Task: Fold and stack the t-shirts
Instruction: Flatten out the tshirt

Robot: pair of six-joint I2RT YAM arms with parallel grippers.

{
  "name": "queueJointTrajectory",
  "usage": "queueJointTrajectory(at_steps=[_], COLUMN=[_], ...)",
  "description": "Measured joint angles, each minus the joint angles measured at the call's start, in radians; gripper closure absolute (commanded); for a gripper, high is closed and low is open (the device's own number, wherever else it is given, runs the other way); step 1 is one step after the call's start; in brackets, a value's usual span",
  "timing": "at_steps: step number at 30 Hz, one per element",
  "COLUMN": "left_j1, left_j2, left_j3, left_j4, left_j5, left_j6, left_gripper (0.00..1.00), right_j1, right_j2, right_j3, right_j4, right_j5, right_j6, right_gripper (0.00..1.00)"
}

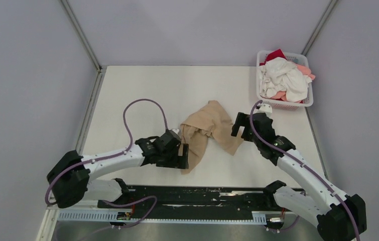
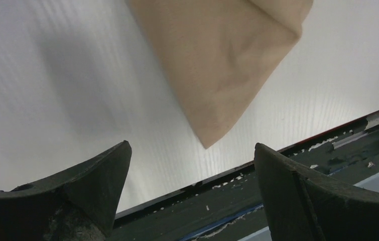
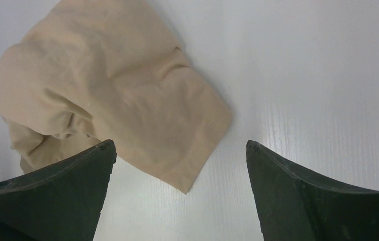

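Observation:
My left gripper moves right in the top view and down over the t-shirt's pointed near corner (image 1: 191, 161) (image 2: 212, 123) next. The cloth there tapers narrower than the gripper's open fingers.
A tan-beige t-shirt (image 1: 211, 128) lies crumpled in the middle of the table. My left gripper (image 1: 183, 156) is open and empty beside its near left corner; in the left wrist view a pointed corner of the tee (image 2: 217, 75) lies ahead of the open fingers (image 2: 97, 175). My right gripper (image 1: 238, 126) is open and empty at the tee's right edge; in the right wrist view a corner of the tee (image 3: 127, 100) lies ahead of the spread fingers (image 3: 282, 175). White, coral-pink and red t-shirts (image 1: 282, 78) are heaped in the basket.
A white plastic lattice basket (image 1: 285, 104) stands at the back right corner of the table. The black rail (image 1: 192, 198) with the arm bases runs along the near edge. Grey walls close in the table on three sides.

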Motion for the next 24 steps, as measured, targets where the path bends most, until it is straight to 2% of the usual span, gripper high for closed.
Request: queueJointTrajectory(at_steps=[5, 10, 17, 21, 24], left_j1=[-0.132, -0.159, -0.189, -0.226, -0.235], left_j2=[0.217, 0.382, 0.436, 0.504, 0.541], left_j3=[0.170, 0.253, 0.308, 0.377, 0.421], left_j4=[-0.006, -0.014, -0.069, -0.152, -0.179], left_j5=[-0.109, -0.156, -0.227, -0.294, -0.293], left_j6=[-0.032, -0.060, -0.101, -0.105, -0.126], left_gripper=[0.07, 0.20, 0.34, 0.54, 0.70], right_j1=[-0.002, -0.004, -0.004, -0.004, -0.004], right_j2=[0.001, 0.013, 0.013, 0.010, 0.006], right_j3=[-0.006, -0.006, -0.009, -0.009, -0.011], right_j4=[-0.026, -0.046, -0.063, -0.064, -0.064], right_j5=[0.004, 0.005, 0.025, 0.040, 0.046], right_j6=[0.024, 0.037, 0.054, 0.060, 0.061], right_gripper=[0.00, 0.00, 0.00, 0.00, 0.00])
